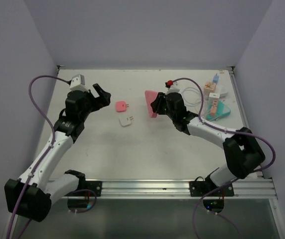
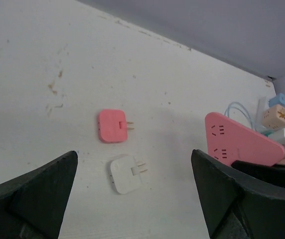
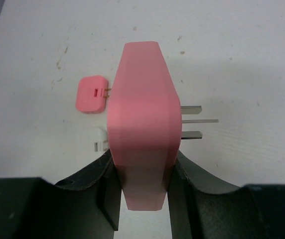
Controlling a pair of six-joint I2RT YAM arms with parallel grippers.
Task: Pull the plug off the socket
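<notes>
Next, my right gripper moves outward and down to the clear tabletop beyond the pink plug and releases the pink socket, since both plugs lie loose.
My right gripper (image 1: pixel 157 105) is shut on the pink triangular socket block (image 1: pixel 151 103), held on edge; in the right wrist view the block (image 3: pixel 141 124) sits between both fingers with metal prongs sticking out to its right. A small pink plug (image 1: pixel 121 105) and a small white plug (image 1: pixel 126 121) lie loose on the table left of the socket, both seen in the left wrist view, pink (image 2: pixel 112 125) above white (image 2: pixel 125 173). My left gripper (image 1: pixel 101 96) is open and empty, left of the plugs, hovering above them.
A teal socket block (image 1: pixel 217 110) with several adapters and a white cable stands at the back right. The red-tipped cable (image 1: pixel 169 83) is fixed to the right arm. The table's back wall and side walls enclose the area.
</notes>
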